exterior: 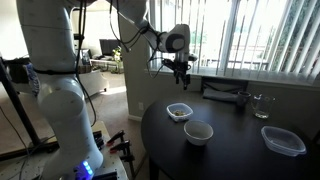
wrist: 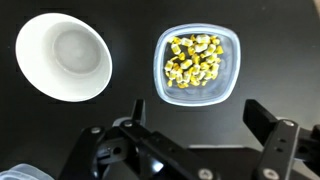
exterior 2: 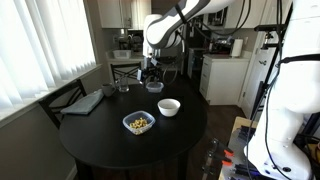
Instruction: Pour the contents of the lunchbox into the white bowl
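Note:
My gripper should move down and outward next, with its fingers on both sides of the lunchbox's rim by the bowl, because the gap between the white bowl (wrist: 63,56) and lunchbox has room for a finger.
The lunchbox (wrist: 198,64) is a small clear container holding yellow-brown pieces, and it stands upright on the black round table. It shows in both exterior views (exterior: 179,111) (exterior 2: 139,123). The white bowl (wrist: 63,56) stands empty right beside it, also seen in both exterior views (exterior: 198,132) (exterior 2: 169,107). My gripper (wrist: 200,125) is open and empty. It hangs well above the table (exterior: 180,72) (exterior 2: 152,72), looking straight down, with the lunchbox just ahead of the fingers.
A larger empty clear container (exterior: 283,140) lies near the table's edge, also in an exterior view (exterior 2: 154,87). A drinking glass (exterior: 260,103) and a dark folded object (exterior: 225,95) sit toward the window side. Blinds and a chair flank the table (exterior 2: 100,135).

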`<state>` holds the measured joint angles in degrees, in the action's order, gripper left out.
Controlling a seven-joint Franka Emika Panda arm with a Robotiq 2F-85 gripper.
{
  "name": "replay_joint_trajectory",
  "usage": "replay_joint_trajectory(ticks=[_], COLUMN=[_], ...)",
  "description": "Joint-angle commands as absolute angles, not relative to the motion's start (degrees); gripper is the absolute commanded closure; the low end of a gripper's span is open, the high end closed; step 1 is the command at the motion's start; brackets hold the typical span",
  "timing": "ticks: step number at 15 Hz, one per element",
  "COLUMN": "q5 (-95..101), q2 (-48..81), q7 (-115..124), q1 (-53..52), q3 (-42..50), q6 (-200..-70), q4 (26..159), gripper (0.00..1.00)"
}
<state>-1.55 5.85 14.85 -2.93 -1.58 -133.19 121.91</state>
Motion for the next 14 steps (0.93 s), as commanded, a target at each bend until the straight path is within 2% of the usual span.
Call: replay_joint_trajectory(ticks=[1,14], q5=[4.3,6.3], q2=[16.8,35.4], q7=[24.0,31.4], q1=[-3.8,-10.3], q3=[0.4,7.0], q6=[-137.5,-134.6], q4=[117.7,105.5], gripper=[0.00,0.00])
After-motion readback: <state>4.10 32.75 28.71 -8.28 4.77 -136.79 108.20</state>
